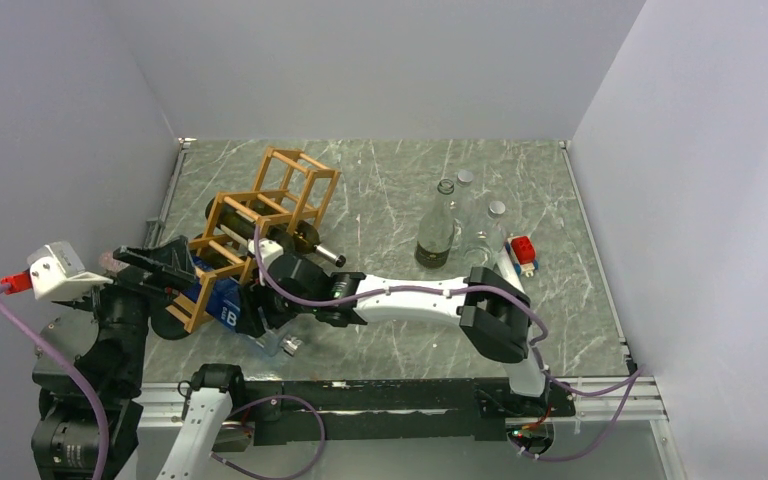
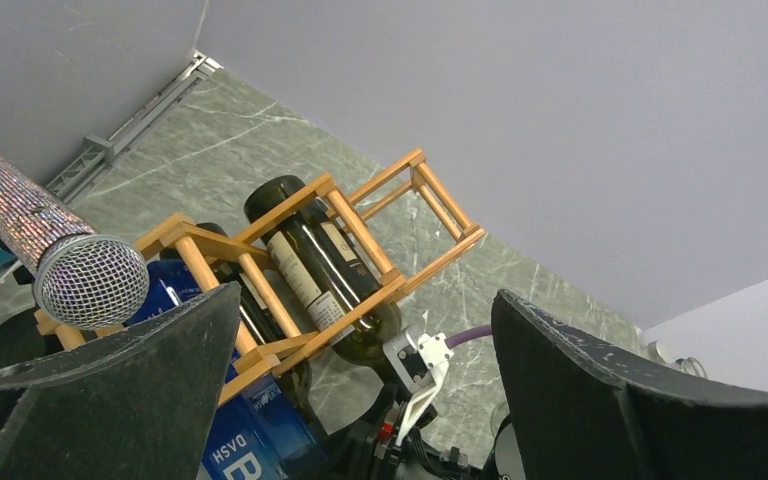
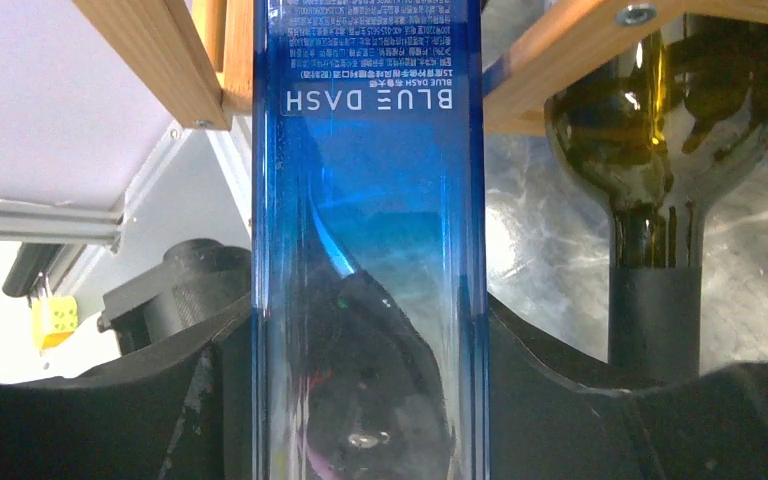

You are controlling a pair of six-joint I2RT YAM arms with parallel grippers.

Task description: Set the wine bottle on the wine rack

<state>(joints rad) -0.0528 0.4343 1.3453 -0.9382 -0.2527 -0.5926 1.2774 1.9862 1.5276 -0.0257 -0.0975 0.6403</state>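
The right gripper will push toward the rack's near cell (image 1: 206, 288) and let go of the blue wine bottle, because that cell is to the gripper's left in the top view.
The wooden wine rack (image 1: 278, 153) stands at the table's left, stepped, with dark bottles (image 1: 305, 240) lying in its cells. My right gripper (image 1: 260, 315) is shut on a blue wine bottle (image 1: 222, 305) marked BLUE DASH, which lies low at the rack's near end. In the right wrist view the blue wine bottle (image 3: 370, 200) fills the gap between the fingers of my right gripper (image 3: 370, 400) and runs up between the rack's sticks (image 3: 160, 60). My left gripper (image 2: 365, 300) is wide open and holds nothing, just left of the rack (image 2: 360, 230).
A glittery microphone (image 2: 60, 250) lies by the rack's left end. Clear glass bottles (image 1: 438, 235), two with caps (image 1: 497, 208) on, and a red and white block (image 1: 523, 250) sit at the table's right middle. Grey walls close in three sides.
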